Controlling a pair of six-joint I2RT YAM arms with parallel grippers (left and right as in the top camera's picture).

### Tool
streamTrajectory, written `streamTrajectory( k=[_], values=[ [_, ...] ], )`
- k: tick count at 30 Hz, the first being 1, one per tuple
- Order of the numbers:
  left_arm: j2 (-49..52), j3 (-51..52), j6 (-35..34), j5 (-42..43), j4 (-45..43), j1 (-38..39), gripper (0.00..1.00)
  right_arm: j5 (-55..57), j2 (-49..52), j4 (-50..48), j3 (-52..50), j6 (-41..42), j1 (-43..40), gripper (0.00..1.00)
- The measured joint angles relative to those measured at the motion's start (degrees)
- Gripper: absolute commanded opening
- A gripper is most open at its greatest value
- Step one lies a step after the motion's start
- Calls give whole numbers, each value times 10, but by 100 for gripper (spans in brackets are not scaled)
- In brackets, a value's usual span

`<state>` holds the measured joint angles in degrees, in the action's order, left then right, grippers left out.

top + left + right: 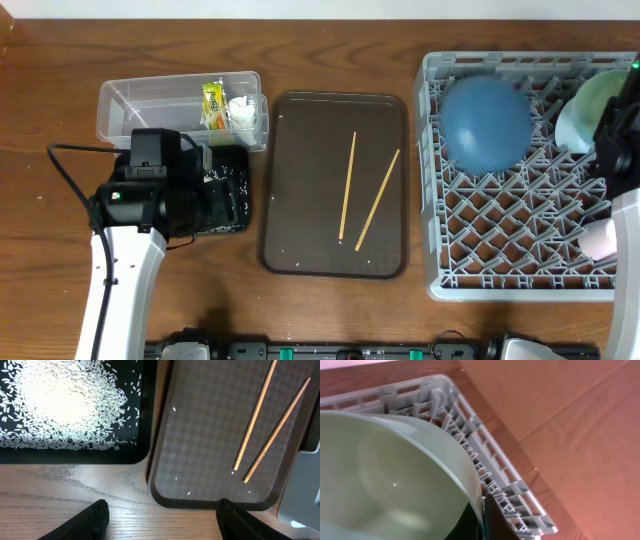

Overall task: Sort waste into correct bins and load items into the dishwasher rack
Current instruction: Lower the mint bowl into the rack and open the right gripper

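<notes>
The rack's slots beside the dark-blue bowl lie below my right gripper, so it will go down next, tilt toward them and release the pale-green bowl's rim.
The grey dishwasher rack (430, 200) (520, 490) holds a dark-blue bowl (487, 120), a pale-green bowl (595, 100) (395, 475) and a pink cup (600, 240). My right gripper (612, 130) (482, 520) is shut on the pale-green bowl's rim above the rack. Two chopsticks (347, 185) (255, 415) lie on the brown serving tray (300, 180) (200, 435). The clear tub (150, 100) contains the wrapper (213, 103) and tissue (243, 112). Rice (60, 400) fills the black tray (235, 200) (75, 455). My left gripper (162, 510) hangs open and empty above bare wood by both trays' near corners.
My left arm (130, 240) rises from the near left edge and covers much of the black tray in the overhead view. A black cable (65, 175) attached to the arm loops out in the air to its left. The rack's corner (300, 485) is next to the serving tray.
</notes>
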<state>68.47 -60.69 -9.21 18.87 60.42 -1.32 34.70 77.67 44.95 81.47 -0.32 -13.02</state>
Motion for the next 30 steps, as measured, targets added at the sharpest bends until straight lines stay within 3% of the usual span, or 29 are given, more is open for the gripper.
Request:
streamTrajectory(
  k=[10,23,30],
  values=[
    [0,0,0,0,0,0,71,35,34,-54,0,-56,-42,1],
    [0,0,0,0,0,0,72,303,147,-115,0,-16,-42,2],
    [0,0,0,0,0,0,72,363,206,-123,0,-5,-61,2]
  ],
)
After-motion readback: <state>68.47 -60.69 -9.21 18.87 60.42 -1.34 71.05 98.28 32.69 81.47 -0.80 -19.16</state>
